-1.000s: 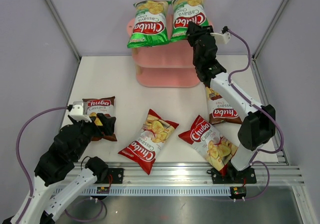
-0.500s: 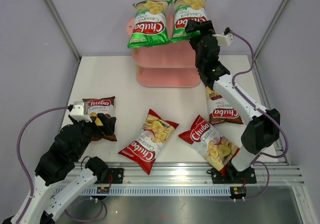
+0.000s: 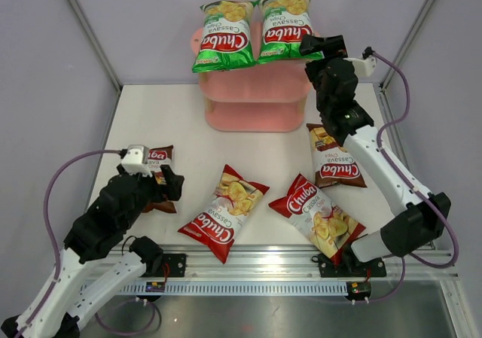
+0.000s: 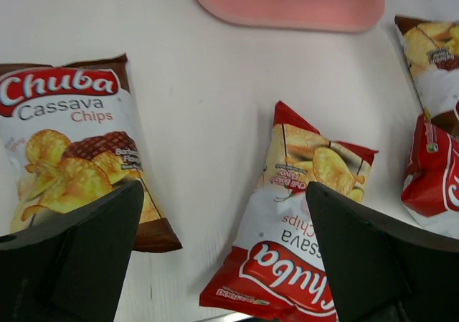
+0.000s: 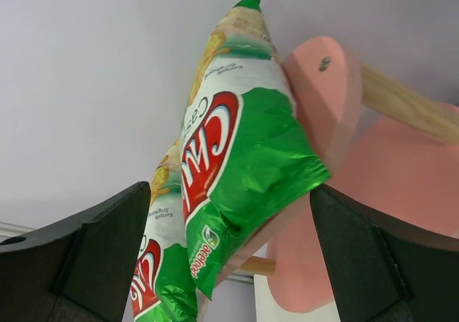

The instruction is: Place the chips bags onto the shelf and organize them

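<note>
My left gripper moves to the right in the top view and down onto the white part of the nearer red bag next, since it lies uncovered.
Two green chips bags lie side by side on the top board of the pink shelf (image 3: 248, 89): one at the left (image 3: 222, 41), one at the right (image 3: 285, 25). My right gripper (image 3: 322, 48) stands open just right of the right green bag (image 5: 244, 150), holding nothing. Two red bags (image 3: 224, 211) (image 3: 318, 216) and two brown bags (image 3: 153, 161) (image 3: 335, 161) lie flat on the white table. My left gripper (image 3: 164, 181) hangs open over the left brown bag's (image 4: 64, 135) lower right corner, with the nearer red bag (image 4: 301, 207) to its right.
Grey walls enclose the table on three sides. The shelf's two lower boards (image 3: 252, 116) show nothing on their visible parts. An aluminium rail (image 3: 263, 266) with the arm bases runs along the near edge. The right brown bag lies close to the shelf's foot.
My right gripper opened, let go of the right green bag and drew back to the right. My left arm moved forward over the left brown bag.
</note>
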You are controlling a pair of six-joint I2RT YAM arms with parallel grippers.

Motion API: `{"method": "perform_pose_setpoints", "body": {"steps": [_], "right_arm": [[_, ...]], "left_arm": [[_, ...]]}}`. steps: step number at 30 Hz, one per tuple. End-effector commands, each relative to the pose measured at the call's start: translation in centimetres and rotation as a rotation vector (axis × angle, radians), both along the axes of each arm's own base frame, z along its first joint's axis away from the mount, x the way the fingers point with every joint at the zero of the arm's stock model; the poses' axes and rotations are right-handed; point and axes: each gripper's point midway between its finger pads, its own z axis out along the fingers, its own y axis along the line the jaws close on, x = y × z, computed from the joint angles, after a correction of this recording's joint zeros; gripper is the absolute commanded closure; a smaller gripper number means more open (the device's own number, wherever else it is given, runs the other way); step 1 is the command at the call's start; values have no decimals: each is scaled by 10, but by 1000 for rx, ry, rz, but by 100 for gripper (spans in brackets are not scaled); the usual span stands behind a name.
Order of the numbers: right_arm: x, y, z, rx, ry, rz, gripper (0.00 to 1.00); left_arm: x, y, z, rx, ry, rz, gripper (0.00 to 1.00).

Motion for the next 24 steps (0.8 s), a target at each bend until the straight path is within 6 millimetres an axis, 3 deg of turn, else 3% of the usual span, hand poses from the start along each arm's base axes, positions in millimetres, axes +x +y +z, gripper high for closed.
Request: {"method": "perform_pose_setpoints", "body": {"steps": [1,2,4,5,7,8,9,11,13,17,19,21,23,24], "right_arm": [[-27,-26,5,38,15,-13,1],[-30,-32,-8,23,37,-22,1],[-50,-41,0,-2,12,-9,1],[-55,-43,-11,-32,30,-4,1],[-76,-51,3,-89,-9,9,0],[-82,-53,-14,-134,45,14,1],[-97,-56,-4,-153,22,33,1],[-111,-57,-13,-268,39,69,1],[-136,-49,-7,-375,2,161,1],[-181,-10,-24,-585,-69,473,1],[-211,19,-31,-676,-160,696,1],[-242,46,-43,-699,-218,942,0],[-265,60,-52,-682,-255,1103,1],[-290,69,-54,-659,-314,1244,1]], "left_arm": [[9,-33,5,-52,34,-105,1],[11,-40,1,-52,58,-128,1],[17,-64,-12,-58,128,-206,1],[18,-71,-16,-62,155,-226,1],[21,-89,-34,-67,230,-282,1],[19,-97,-40,-79,260,-312,1],[18,-105,-48,-92,288,-347,1],[17,-117,-67,-96,358,-386,1],[10,-129,-82,-118,417,-447,1],[0,-149,-109,-158,527,-550,1],[-3,-152,-125,-165,580,-544,1],[2,-150,-140,-143,614,-512,1],[4,-146,-156,-113,651,-475,1],[4,-144,-168,-95,683,-457,1]]}}
